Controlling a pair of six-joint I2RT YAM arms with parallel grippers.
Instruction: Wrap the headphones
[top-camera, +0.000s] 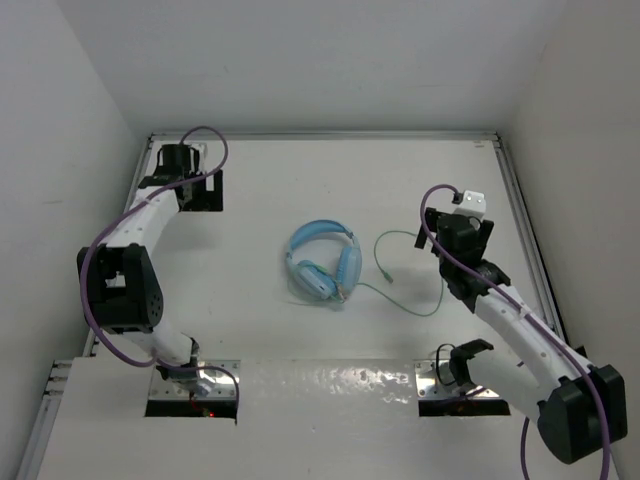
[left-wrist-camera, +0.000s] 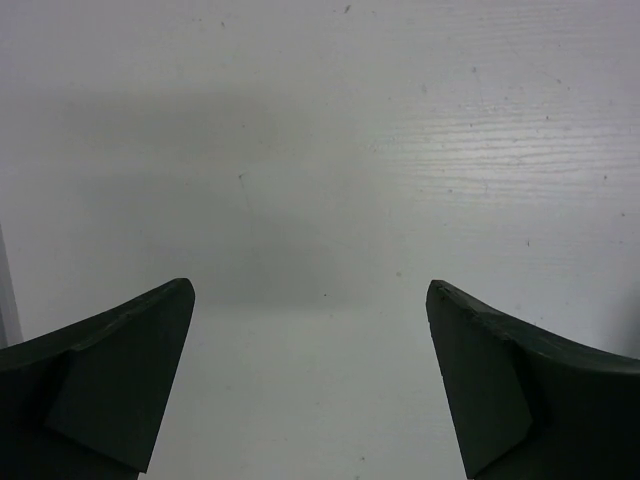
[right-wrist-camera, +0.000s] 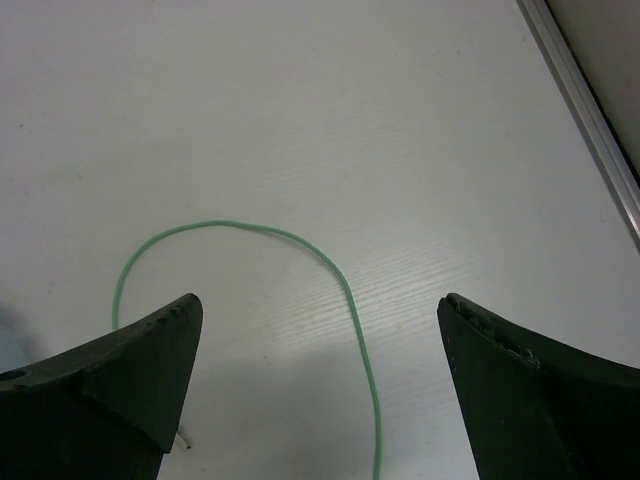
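Observation:
My left gripper is going to swing to the right in the top view and turn next. Then it will go down astride the far curve of the headphones' band, clear of the cable (top-camera: 412, 307).
The light blue headphones (top-camera: 322, 262) lie flat in the middle of the white table, ear cups folded together. Their thin pale green cable (top-camera: 412, 307) trails right and curls back in a loop. My right gripper (top-camera: 447, 222) hovers over that loop, open and empty. In the right wrist view the cable (right-wrist-camera: 340, 275) arcs on the table between the spread fingers of the right gripper (right-wrist-camera: 320, 300). The cable's plug tip (right-wrist-camera: 183, 440) peeks out by the left finger. My left gripper (top-camera: 185, 178) is at the far left back corner, open and empty (left-wrist-camera: 308, 290), over bare table.
A metal rail (right-wrist-camera: 585, 110) edges the table on the right, with white walls close behind and on both sides. Purple robot cables (top-camera: 95, 265) hang along both arms. Two cut-outs (top-camera: 190, 392) hold the arm bases at the near edge.

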